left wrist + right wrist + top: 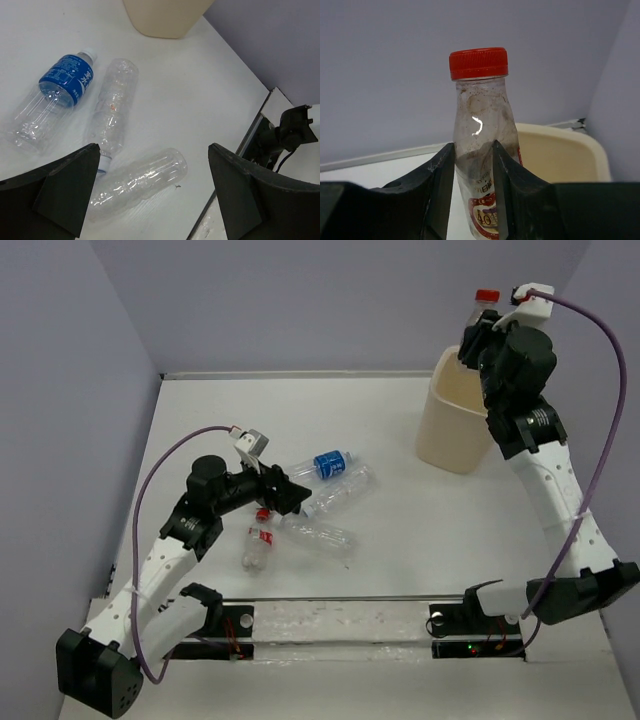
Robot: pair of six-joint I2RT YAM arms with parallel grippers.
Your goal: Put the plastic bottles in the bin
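My right gripper should next move down toward the cream-beige bin's opening [462, 388] [557, 155] and let go of the clear crinkled bottle inside, because the upright bottle is already above that opening.
My right gripper [478, 332] is shut on a clear crinkled bottle with a red cap and red label [486, 300], held upright above the cream-beige bin [452, 430] at the back right. In the right wrist view the bottle [480, 120] is squeezed between my fingers [437, 175], with the bin's rim [565, 137] behind it. My left gripper [287, 495] is open and empty over the loose bottles: a blue-label one [328, 464], two clear ones [342, 490] [320, 536] and a red-label one [259, 543]. In the left wrist view my left gripper [153, 156] hovers over a clear bottle [140, 180].
The left wrist view also shows the blue-label bottle [62, 87], another clear bottle [114, 105] and the bin's base [165, 20]. A metal rail [340, 620] runs along the near edge. Lilac walls close the table's left, back and right.
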